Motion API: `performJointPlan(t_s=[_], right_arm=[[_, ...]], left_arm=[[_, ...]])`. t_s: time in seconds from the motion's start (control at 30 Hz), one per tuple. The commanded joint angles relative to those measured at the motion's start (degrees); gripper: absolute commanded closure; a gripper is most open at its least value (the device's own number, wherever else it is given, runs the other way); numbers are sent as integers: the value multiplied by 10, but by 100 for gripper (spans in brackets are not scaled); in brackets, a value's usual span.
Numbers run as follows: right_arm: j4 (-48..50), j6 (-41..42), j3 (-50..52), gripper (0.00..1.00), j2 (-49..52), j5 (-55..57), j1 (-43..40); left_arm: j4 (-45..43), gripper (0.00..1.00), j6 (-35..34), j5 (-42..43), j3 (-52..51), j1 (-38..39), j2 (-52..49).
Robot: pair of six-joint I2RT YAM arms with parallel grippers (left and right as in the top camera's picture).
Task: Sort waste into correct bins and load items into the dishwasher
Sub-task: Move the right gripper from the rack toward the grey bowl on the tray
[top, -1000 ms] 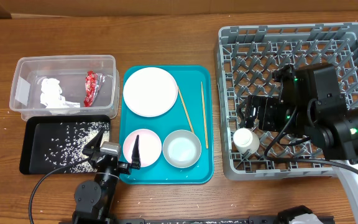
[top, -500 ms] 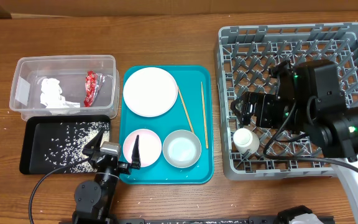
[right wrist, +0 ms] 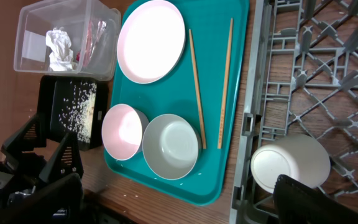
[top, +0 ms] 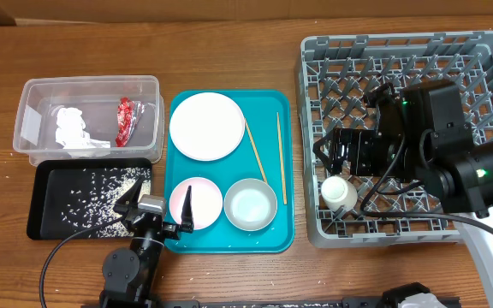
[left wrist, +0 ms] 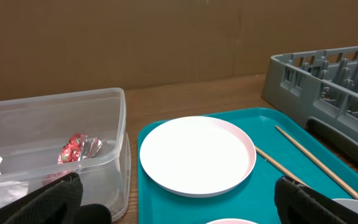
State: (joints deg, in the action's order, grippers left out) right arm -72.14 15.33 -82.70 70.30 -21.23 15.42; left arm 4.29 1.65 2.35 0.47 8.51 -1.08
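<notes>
My right gripper is to leave the rack (top: pixel 400 47) next and go toward the teal tray (top: pixel 229 244). It then needs to lower to the grey bowl's rim on the side by the rack.
The red-and-white wrapper (top: pixel 125 120) and white napkin (top: pixel 71 127) lie in the clear tub (top: pixel 88 81). Rice grains (top: pixel 92 192) lie on the black tray (top: pixel 41 205). The plate (top: pixel 205 125), pink bowl (top: pixel 202 195), grey bowl (top: pixel 250 205) and two chopsticks (top: pixel 257 151) sit on the teal tray (top: pixel 229 244). The white cup (top: pixel 338 192) stands in the grey rack (top: pixel 400 47) at its front left corner. My right gripper (top: pixel 330 152) is open and empty above the rack, just behind the cup (right wrist: pixel 291 163). My left gripper (top: pixel 157 205) is open and empty at the table's front, by the pink bowl.
The tub and black tray stand at the left, the teal tray in the middle, the rack at the right. A few rice grains lie on the teal tray and on the table in front of it. Bare wood runs along the back edge.
My right gripper has moved a little left and back over the rack, away from the cup. The left arm has not moved.
</notes>
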Motion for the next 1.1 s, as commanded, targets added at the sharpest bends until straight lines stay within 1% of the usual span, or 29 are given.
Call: performJointPlan(t_s=[0.0, 0.63, 0.77, 0.83, 0.9, 0.93, 0.97, 1.0, 1.07], right_arm=[[1, -5, -1, 0, -1, -7, 0], [-2, -5, -1, 0, -1, -8, 0], [-11, 0, 4, 0, 6, -7, 16], [-16, 19, 12, 0, 17, -3, 34], [-21, 53, 18, 0, 38, 41, 60], [-21, 76, 18, 0, 56, 83, 75], [-17, 79, 18, 0, 64, 88, 80], [-7, 79, 18, 7, 75, 84, 85], [-5, 79, 18, 15, 86, 83, 90]], left_arm=[[1, 0, -5, -4, -2, -3, 3], [1, 0, -5, -4, -2, -3, 3], [1, 0, -5, -4, -2, -3, 3], [1, 0, -5, -4, -2, -3, 3], [1, 0, -5, -4, -2, -3, 3], [1, 0, -5, -4, -2, -3, 3], [1, 0, -5, -4, -2, -3, 3], [1, 0, -5, -4, -2, -3, 3], [1, 0, -5, -4, -2, -3, 3]])
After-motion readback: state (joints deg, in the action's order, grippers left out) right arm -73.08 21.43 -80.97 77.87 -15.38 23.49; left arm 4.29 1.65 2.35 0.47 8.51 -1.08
